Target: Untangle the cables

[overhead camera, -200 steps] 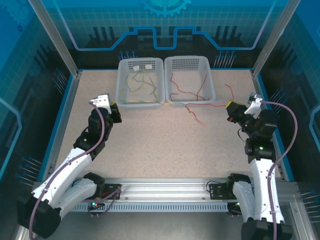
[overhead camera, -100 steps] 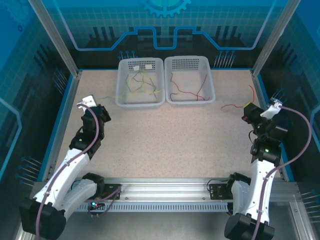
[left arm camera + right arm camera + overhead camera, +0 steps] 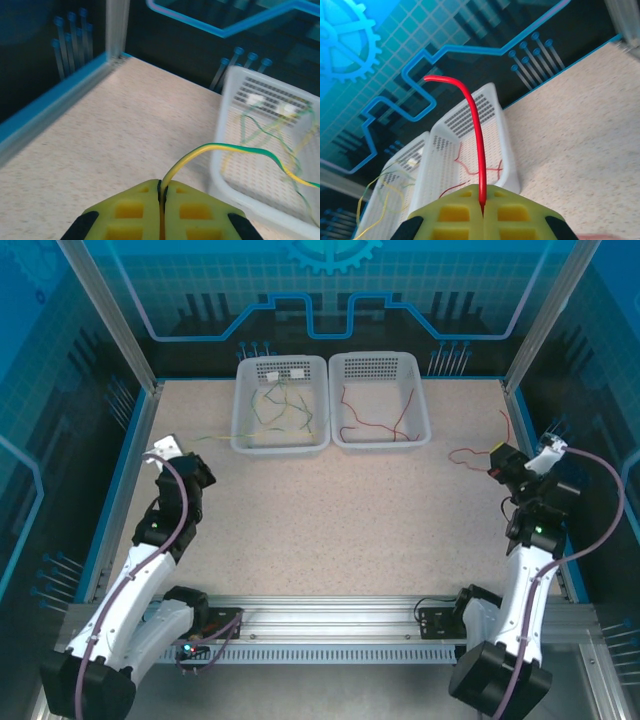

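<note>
My right gripper swings outward over the basket of red cables next and releases the matching cable inside, since the basket stands outward of it, toward the table's middle.
My left gripper is shut on a yellow-green cable near the table's left edge. That cable arches right to the left white basket, which holds more yellow and green cables. At the right edge my right gripper is shut on a red cable. One red end trails left on the table and the other end stands up. More red cables lie in the right basket.
The two baskets stand side by side at the back middle. Blue walls and metal posts ring the speckled table. A metal rail with both arm bases runs along the near edge.
Both arms swung outward, left to the left and right to the right. The cables that crossed in front of the baskets have come apart, red drawn right and yellow-green drawn left.
</note>
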